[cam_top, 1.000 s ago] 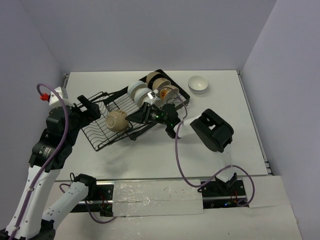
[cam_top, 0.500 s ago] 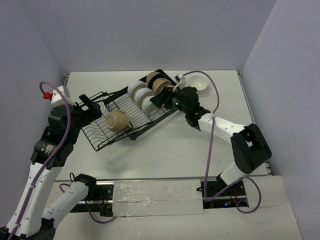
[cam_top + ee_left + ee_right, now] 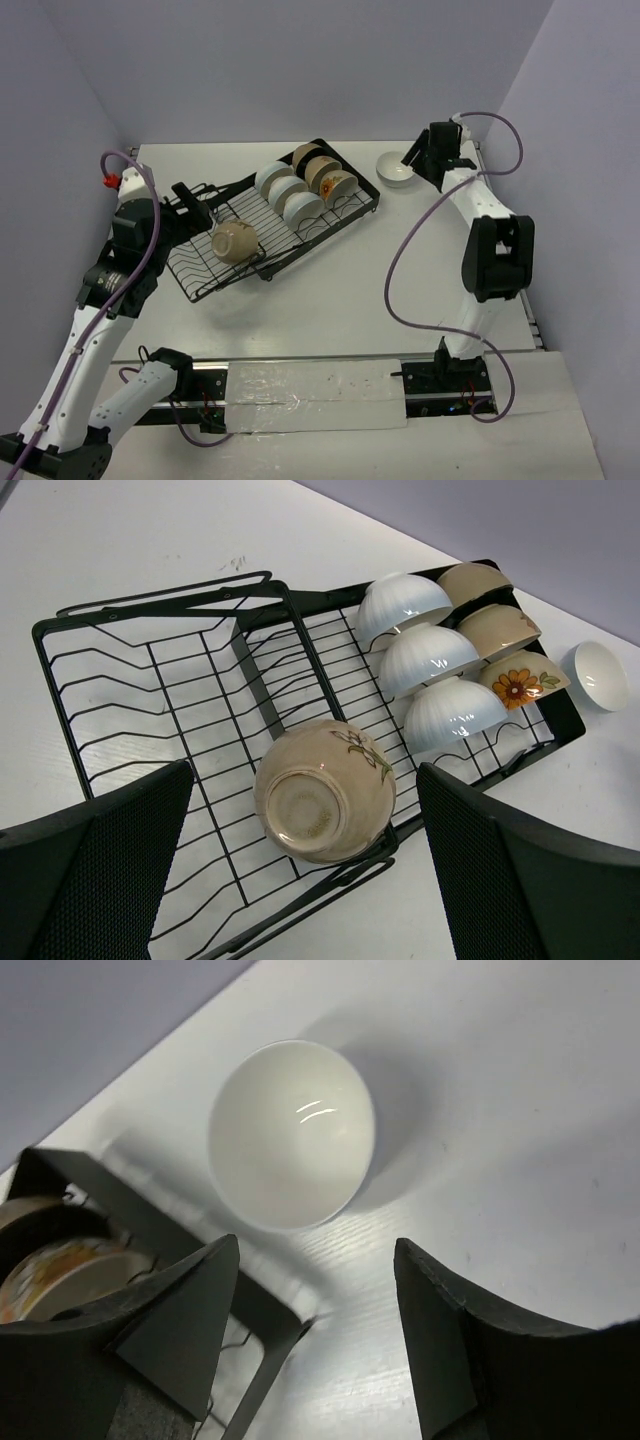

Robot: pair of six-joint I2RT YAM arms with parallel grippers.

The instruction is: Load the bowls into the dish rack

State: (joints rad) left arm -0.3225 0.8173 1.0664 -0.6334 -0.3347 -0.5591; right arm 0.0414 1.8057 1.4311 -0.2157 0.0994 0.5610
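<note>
I will next lower the open fingers of my right gripper to either side of the white bowl's rim below, away from the rack, where the bare table leaves room.
The black wire dish rack (image 3: 195, 262) lies tilted across the table; it also shows in the left wrist view (image 3: 150, 680). Its right section holds three white bowls (image 3: 288, 192), two tan bowls (image 3: 322, 167) and an orange-patterned bowl (image 3: 338, 183). A tan bowl (image 3: 235, 241) lies on its side in the left section (image 3: 324, 789). One white bowl (image 3: 397, 168) stands upright on the table beside the rack's far right corner (image 3: 292, 1135). My left gripper (image 3: 197, 200) is open and empty above the rack (image 3: 305, 770). My right gripper (image 3: 414, 160) is open and empty just above and short of the white bowl (image 3: 317, 1245). No black bowl shows.
The back wall runs close behind the rack and the white bowl. The right side wall stands just right of my right arm (image 3: 495, 250). The rack's black corner (image 3: 250, 1310) lies under my right gripper's left finger.
My right arm has swung from the rack's middle out to the far right and now hangs over the white bowl on the table. My left arm has shifted slightly forward; the bowls have not moved.
</note>
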